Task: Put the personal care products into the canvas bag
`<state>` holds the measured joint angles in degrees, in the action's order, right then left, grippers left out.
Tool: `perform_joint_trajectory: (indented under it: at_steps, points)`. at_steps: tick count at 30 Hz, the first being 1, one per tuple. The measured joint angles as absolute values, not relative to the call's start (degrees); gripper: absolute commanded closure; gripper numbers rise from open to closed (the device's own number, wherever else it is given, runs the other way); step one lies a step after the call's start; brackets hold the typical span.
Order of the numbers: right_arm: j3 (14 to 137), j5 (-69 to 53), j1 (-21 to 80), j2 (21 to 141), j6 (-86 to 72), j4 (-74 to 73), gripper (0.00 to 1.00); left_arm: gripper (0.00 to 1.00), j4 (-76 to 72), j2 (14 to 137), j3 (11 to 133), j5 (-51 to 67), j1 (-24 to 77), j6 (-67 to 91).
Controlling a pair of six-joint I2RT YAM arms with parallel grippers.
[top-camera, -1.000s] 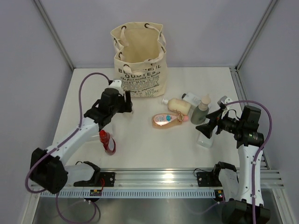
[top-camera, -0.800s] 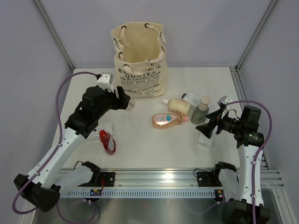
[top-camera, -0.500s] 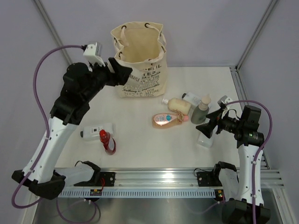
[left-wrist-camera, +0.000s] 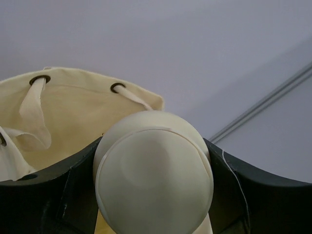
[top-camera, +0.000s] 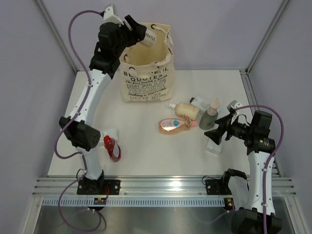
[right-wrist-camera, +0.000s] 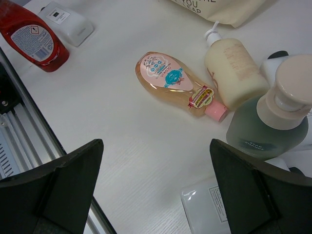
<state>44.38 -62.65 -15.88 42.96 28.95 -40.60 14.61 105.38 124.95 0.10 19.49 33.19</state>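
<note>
The bag's opening lies down and to the left gripper's right in the top view, so the left gripper will move that way next and release the bottle inside the bag.
My left gripper (top-camera: 140, 32) is raised high and shut on a white bottle (top-camera: 149, 37), held over the mouth of the open canvas bag (top-camera: 146, 80). In the left wrist view the bottle's round end (left-wrist-camera: 153, 170) fills the space between the jaws, with the bag's mouth (left-wrist-camera: 73, 109) below. My right gripper (top-camera: 215, 132) is open and empty, low over the table. Its view shows a pink-orange bottle (right-wrist-camera: 173, 83), a beige pump bottle (right-wrist-camera: 235, 70), a grey-green bottle with a beige cap (right-wrist-camera: 273, 122) and a flat white bottle (right-wrist-camera: 214, 209).
A red bottle (top-camera: 112, 148) and a flat white tube (top-camera: 109, 133) lie at the front left, partly behind the left arm's elbow. Another white bottle (top-camera: 199, 103) lies behind the grey-green one. The rail (top-camera: 161, 187) runs along the near edge.
My left arm has lifted from the table and swung up and back to the bag, carrying the white bottle. The right arm has not moved.
</note>
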Motion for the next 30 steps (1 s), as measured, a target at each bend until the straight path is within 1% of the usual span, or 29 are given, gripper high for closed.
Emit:
perform_joint_trajectory:
  at_steps: [5,8,10,12,14,15,18,19,20,21,23,25,30]
  points:
    - [44.18,-62.61,-15.88,41.93,28.95,-40.58,0.01,1.00,15.42,117.14,126.91,-1.91,19.57,32.53]
    - [44.07,-62.61,-15.88,41.54,28.95,-40.58,0.01,1.00,18.11,121.71,126.91,-1.91,20.08,30.02]
    - [44.07,-62.63,-15.88,41.54,28.95,-40.58,0.01,0.94,19.70,123.87,126.91,-2.17,20.84,26.68]
    - [44.07,-62.61,-15.88,41.69,28.95,-40.60,0.00,0.91,21.28,124.92,126.91,-2.46,21.61,23.59]
    - [44.07,-62.61,-15.88,41.80,28.95,-40.60,0.00,0.79,21.85,125.56,126.91,-2.63,22.83,21.41]
    - [44.07,-62.59,-15.88,41.82,28.95,-40.58,0.01,0.70,21.85,125.67,126.87,-2.66,23.18,20.82]
    - [44.07,-62.57,-15.88,41.91,28.95,-40.58,0.01,0.49,21.74,125.69,126.30,-2.61,24.27,19.42]
    - [44.05,-62.52,-15.88,42.00,28.95,-40.60,0.01,0.36,21.76,125.78,126.17,-2.61,24.40,19.20]
    - [44.05,-62.50,-15.88,42.11,28.95,-40.58,0.01,0.29,21.80,125.86,126.08,-2.61,24.40,19.00]
    - [44.05,-62.48,-15.88,42.19,28.95,-40.60,0.01,0.23,21.78,126.02,125.99,-2.66,24.34,18.85]
    - [44.01,-62.46,-15.88,42.30,28.95,-40.58,0.00,0.10,21.71,126.34,125.95,-2.76,24.08,18.50]
    - [44.01,-62.43,-15.88,42.48,28.95,-40.60,0.01,0.05,20.03,126.50,125.95,-2.74,23.70,18.61]
    - [44.01,-62.11,-15.88,42.57,28.95,-40.60,0.01,0.03,16.78,126.50,126.30,-2.11,22.83,19.42]
